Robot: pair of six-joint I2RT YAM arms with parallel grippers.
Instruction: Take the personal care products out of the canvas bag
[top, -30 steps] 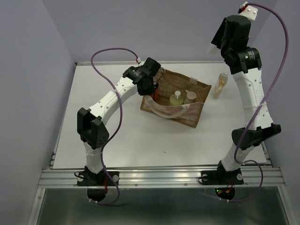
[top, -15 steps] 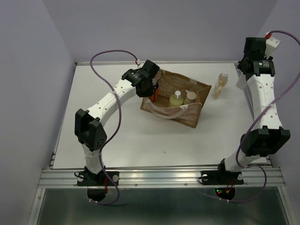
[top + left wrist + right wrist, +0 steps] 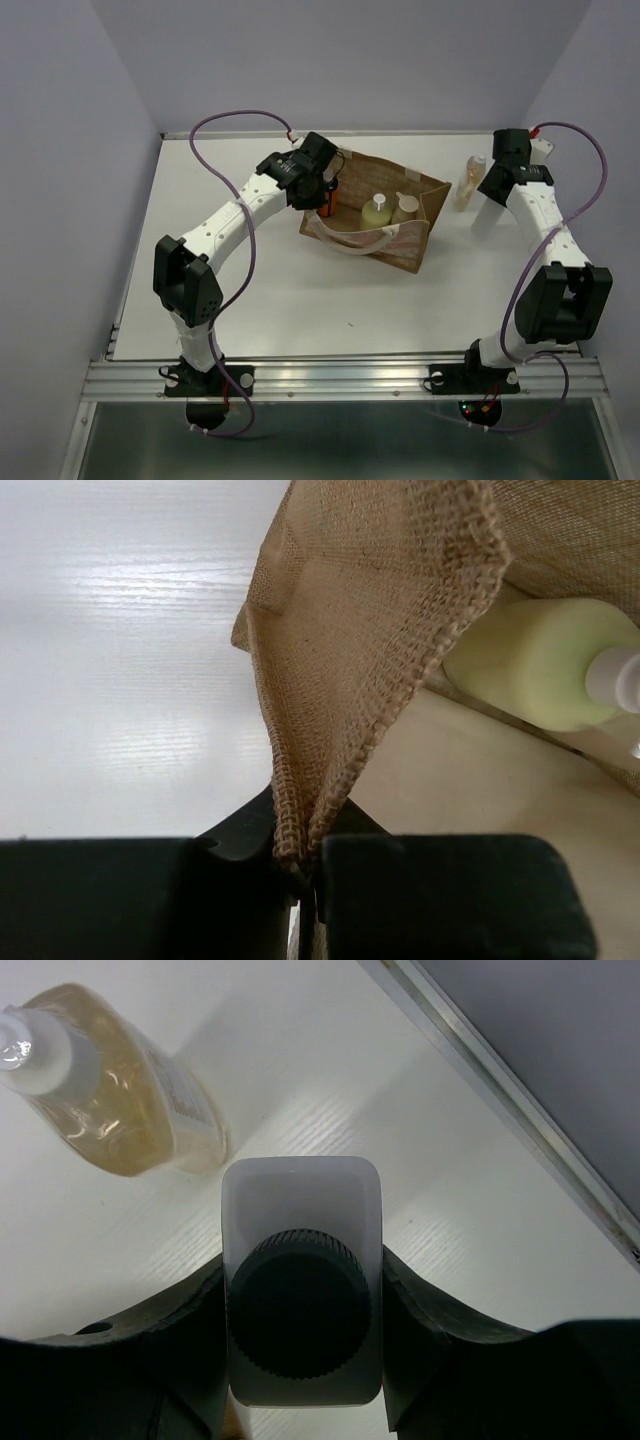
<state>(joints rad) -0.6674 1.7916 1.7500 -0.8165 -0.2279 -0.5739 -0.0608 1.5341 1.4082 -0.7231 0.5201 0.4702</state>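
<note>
I will next move my right gripper a little toward the amber bottle (image 3: 468, 182), then lower the white bottle so it stands on the tabletop.
The canvas bag (image 3: 400, 245) stands open mid-table. My left gripper (image 3: 327, 192) is shut on its woven left rim (image 3: 300, 820). Inside stand a pale yellow-green bottle (image 3: 376, 211), also in the left wrist view (image 3: 540, 665), and a beige bottle (image 3: 405, 207). An amber bottle (image 3: 468, 182) stands on the table right of the bag and also shows in the right wrist view (image 3: 120, 1100). My right gripper (image 3: 492, 205) is shut on a white bottle with a dark cap (image 3: 300, 1305), held upright just right of the amber bottle. I cannot tell whether it touches the table.
The white table's metal right edge rail (image 3: 520, 1110) runs close beyond the held bottle. Grey walls enclose the table at the back and sides. The bag's white handle (image 3: 355, 240) hangs over its near side.
My right arm has swung down from high above the back right corner, bringing the white bottle to table level beside the amber bottle. My left gripper still holds the bag rim.
</note>
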